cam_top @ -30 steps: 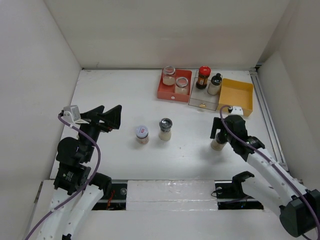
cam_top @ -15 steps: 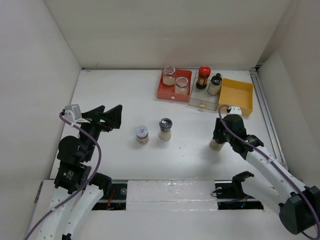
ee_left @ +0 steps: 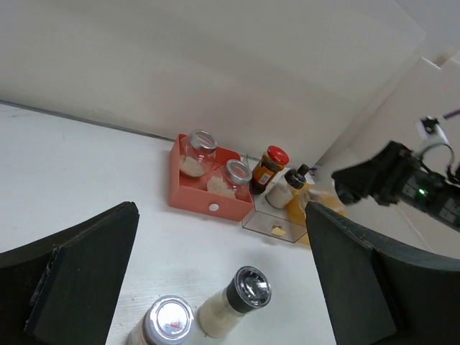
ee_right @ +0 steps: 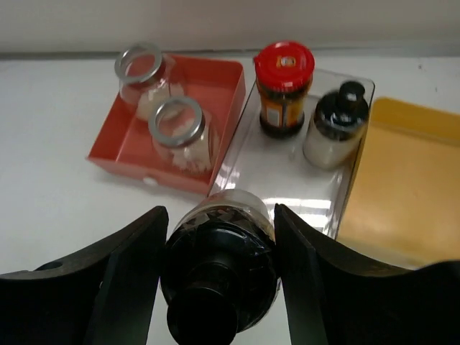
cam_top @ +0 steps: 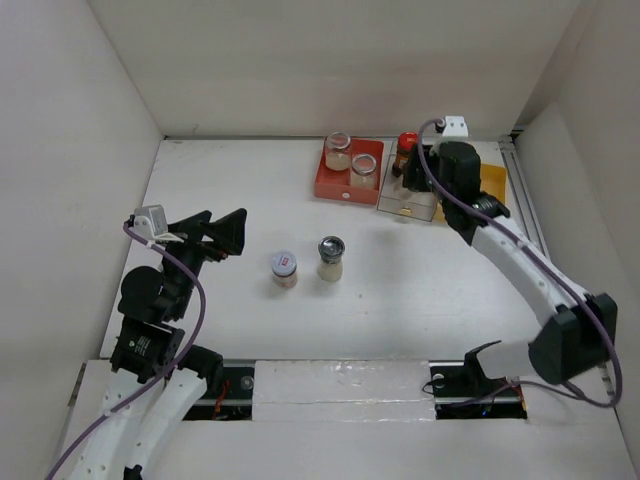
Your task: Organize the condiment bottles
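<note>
My right gripper will next move toward the red tray and down into the clear tray's near corner. It will let go of the pale bottle there because that corner is empty.
My right gripper is shut on a pale black-capped bottle, held over the near edge of the clear tray. In that tray stand a dark bottle with a red cap and another pale black-capped bottle. Two clear glass jars sit in the red tray. A silver-lidded jar and a silver-topped bottle stand mid-table. My left gripper hangs open to their left, holding nothing.
A yellow tray lies right of the clear tray, against the right wall. White walls close in the table on the left, back and right. My right arm stretches over the table's right side.
The right gripper closed on the black-capped bottle at the near right, lifted it and carried it back to the clear tray. The left arm stayed put.
</note>
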Tool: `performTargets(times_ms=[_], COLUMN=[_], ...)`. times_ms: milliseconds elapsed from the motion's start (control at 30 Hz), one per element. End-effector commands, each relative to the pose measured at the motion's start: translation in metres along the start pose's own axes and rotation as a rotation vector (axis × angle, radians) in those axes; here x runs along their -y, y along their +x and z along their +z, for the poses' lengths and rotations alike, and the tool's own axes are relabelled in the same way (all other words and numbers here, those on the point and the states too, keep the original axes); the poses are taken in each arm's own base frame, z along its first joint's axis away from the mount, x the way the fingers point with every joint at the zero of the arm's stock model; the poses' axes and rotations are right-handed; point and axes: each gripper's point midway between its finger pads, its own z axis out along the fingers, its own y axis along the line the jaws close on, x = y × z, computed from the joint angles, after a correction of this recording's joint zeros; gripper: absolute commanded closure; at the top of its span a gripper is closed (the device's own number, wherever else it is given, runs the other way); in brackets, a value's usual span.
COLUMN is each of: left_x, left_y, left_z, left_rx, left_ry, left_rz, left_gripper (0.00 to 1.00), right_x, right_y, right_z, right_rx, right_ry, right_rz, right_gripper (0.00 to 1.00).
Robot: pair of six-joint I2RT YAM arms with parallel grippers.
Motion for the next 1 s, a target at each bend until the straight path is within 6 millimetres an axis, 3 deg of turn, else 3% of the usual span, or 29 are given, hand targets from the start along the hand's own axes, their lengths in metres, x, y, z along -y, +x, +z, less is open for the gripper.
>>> performTargets(times_ms=[0,67,100,133,233,400,567,700,800,867,933,967], left_x=[0.008,0.007,0.007,0.007,0.005,0.003,0.004,0.004,0.004,0.003,0.005,0.005], left_y=[-0.019,-0.017,-0.017,-0.017,-0.018,-0.013,-0.01,-0.01,-0.009,-0.007,-0.006,-0.006], left_z=[0.0,0.002,0.002,0.002,0.002,0.004,0.006,0.006,0.01,0.012,0.011,0.011], left_rx=[0.056,0.048,0.048,0.048,0.052,0.036,0.022,0.022,0.013,0.005,0.0,0.0], left_ry=[0.02,0.016,0.016,0.016,0.008,-0.001,0.005,0.006,0.001,-0.004,0.006,0.006], left_rz=[0.009,0.01,0.01,0.01,0.019,0.021,0.022,0.022,0.024,0.025,0.025,0.025], left_gripper=[0.01,0.01,0.01,0.01,0.01,0.01,0.01,0.01,0.01,0.01,0.01,0.01], right_x=[-0.005,-0.01,-0.005,-0.007,-0.002,0.009,0.009,0.006,0.005,0.003,-0.01,-0.017], right_y=[-0.06,-0.04,-0.043,-0.039,-0.039,0.002,0.038,0.053,0.04,0.02,0.016,-0.003], right_z=[0.043,0.089,0.09,0.107,0.127,0.162,0.173,0.174,0.166,0.153,0.137,0.117], right_rx=[0.163,0.097,0.107,0.097,0.093,0.0,-0.075,-0.103,-0.078,-0.037,-0.026,0.017], right_ry=[-0.016,-0.036,-0.028,-0.026,-0.002,-0.009,-0.021,-0.025,-0.029,-0.036,-0.073,-0.092], right_rz=[-0.002,-0.013,-0.009,-0.01,-0.019,-0.036,-0.035,-0.042,-0.029,-0.033,-0.054,-0.067], right_gripper=[0.56,0.56,0.56,0.56,0.56,0.56,0.46,0.23,0.14,0.09,0.05,0.05])
